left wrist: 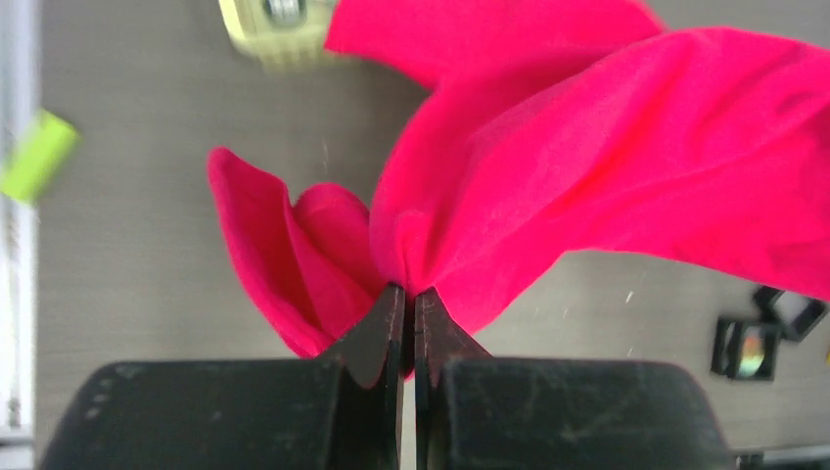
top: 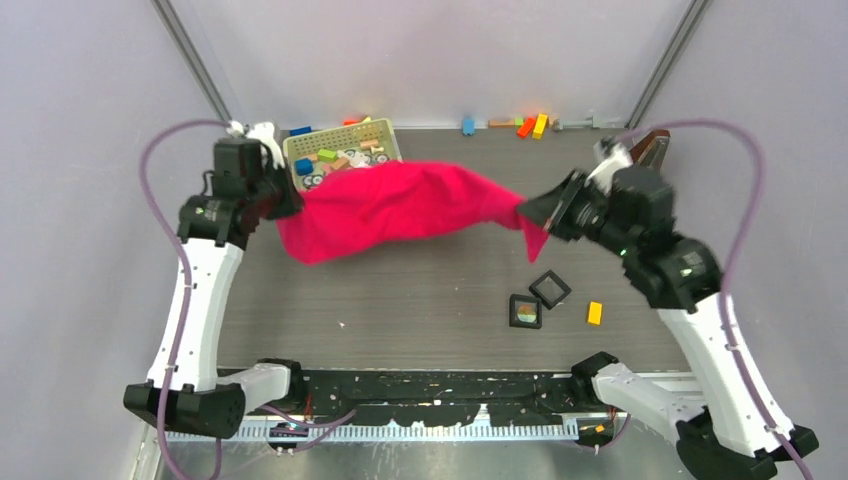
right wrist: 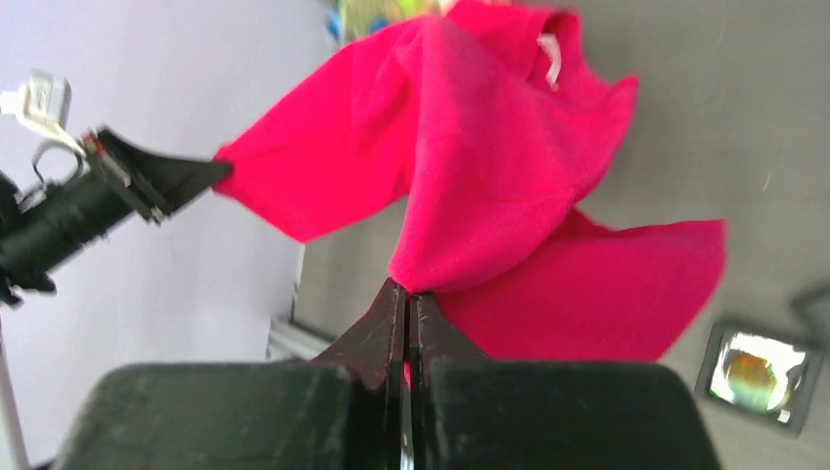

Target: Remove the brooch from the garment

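My right gripper moves the garment's end down and back to bare tabletop (top: 487, 332) beside the brooch's tray next, then releases it.
The crimson-pink garment (top: 400, 205) hangs stretched in the air between both arms. My left gripper (top: 288, 205) is shut on its left end, with cloth bunched at the fingertips in the left wrist view (left wrist: 410, 291). My right gripper (top: 525, 212) is shut on its right end, pinching a fold in the right wrist view (right wrist: 405, 287). The brooch (top: 524, 313), small, round and yellowish with green and orange tints, lies in a black square tray on the table, below and apart from the garment. It also shows in the right wrist view (right wrist: 752, 369) and in the left wrist view (left wrist: 752, 351).
A second black square tray (top: 549, 289), holding nothing, and a yellow block (top: 594, 312) lie near the brooch's tray. A yellow basket (top: 385, 128) of toy blocks stands behind the garment's left end. Loose blocks (top: 530, 125) lie along the back wall.
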### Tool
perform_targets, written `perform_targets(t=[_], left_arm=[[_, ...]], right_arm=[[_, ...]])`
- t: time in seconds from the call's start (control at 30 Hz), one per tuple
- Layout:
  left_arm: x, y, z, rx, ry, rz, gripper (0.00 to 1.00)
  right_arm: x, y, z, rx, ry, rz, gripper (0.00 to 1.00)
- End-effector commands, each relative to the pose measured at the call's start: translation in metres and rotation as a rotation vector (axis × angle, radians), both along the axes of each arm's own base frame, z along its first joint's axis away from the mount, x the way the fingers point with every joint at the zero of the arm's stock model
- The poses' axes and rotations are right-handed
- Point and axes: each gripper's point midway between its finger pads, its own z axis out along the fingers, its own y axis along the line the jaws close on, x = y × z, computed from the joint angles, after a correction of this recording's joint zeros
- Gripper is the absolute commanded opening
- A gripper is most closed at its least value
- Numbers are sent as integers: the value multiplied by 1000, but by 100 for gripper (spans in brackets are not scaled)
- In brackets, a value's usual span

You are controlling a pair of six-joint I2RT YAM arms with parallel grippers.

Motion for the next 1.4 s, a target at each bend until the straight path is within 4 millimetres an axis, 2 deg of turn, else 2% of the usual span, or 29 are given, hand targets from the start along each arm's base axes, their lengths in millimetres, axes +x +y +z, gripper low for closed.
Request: perform_targets(t=[0.0,0.03,0.07,0.1,0.13,0.17,0.2,0.23,0.27,0.33,0.37,0.4,0.43,0.5,0.63,0.7,0.8,0.83,0.93,0.97,1.0,1.03,1.07,1.1,1.17,1.2,1.23,1.27,1.37], left_arm=[[-14,-16,-70,-88,128,-38,0],[-17,-17,-83,-101,143,-33,0],[-22,-18,-96,-111,164,-31,0],[-28,-18,-109,-118,188,-26,0],[-33,-18,-122,-122,215,-17,0],[-37,-17,-129,-122,230,-8,0],[-40,-16,-135,-120,247,1,0],[-43,-14,-140,-118,263,12,0],[-45,-11,-144,-114,273,33,0],[-48,-7,-150,-108,287,64,1],[-49,-6,-152,-106,290,72,2],[-50,-5,-154,-105,294,79,3],[-51,-5,-157,-104,301,85,3],[-53,-3,-164,-99,320,94,3],[-60,2,-176,-74,362,117,3],[-65,4,-180,-67,387,124,3],[-72,2,-185,-95,403,145,3],[-74,-1,-186,-111,402,141,3],[-80,-8,-187,-157,392,129,3],[-81,-8,-186,-164,386,133,3],[-81,-7,-184,-170,380,143,3],[-82,-6,-182,-172,375,158,4],[-82,-6,-181,-181,371,173,3],[-82,-6,-180,-192,368,184,3],[-83,-9,-181,-214,370,190,3],[-84,-10,-182,-221,375,187,3],[-85,-11,-183,-225,379,182,3],[-86,-12,-184,-228,383,181,3],[-86,-11,-187,-227,382,184,3]], right_arm=[[-42,40,-123,67,312,194,1],[-56,48,-140,59,341,229,1],[-70,45,-174,27,387,224,1],[-87,56,-187,23,410,273,1],[-111,61,-219,-17,459,325,1],[-117,66,-226,3,469,331,1],[-140,70,-256,-45,523,386,1],[-145,75,-264,-43,535,390,2],[-163,79,-280,-87,560,444,4],[-174,80,-293,-161,568,463,16],[-172,73,-302,-234,569,439,30],[-167,74,-295,-265,531,434,37],[-157,62,-299,-341,514,372,47],[-128,58,-268,-394,391,287,56],[-73,49,-228,-499,229,120,61],[-47,50,-218,-519,206,65,61],[-13,68,-225,-499,225,76,60],[2,66,-223,-477,233,46,60],[36,85,-238,-443,268,53,63],[48,88,-234,-429,260,41,63],[58,96,-248,-445,281,44,64],[70,101,-241,-435,263,35,64],[79,104,-256,-460,286,28,64],[90,110,-249,-452,270,23,64],[110,121,-274,-482,300,14,64],[120,124,-271,-471,292,6,65],[126,128,-287,-488,315,6,65],[134,132,-285,-479,307,1,65],[150,138,-312,-521,328,-17,65]])
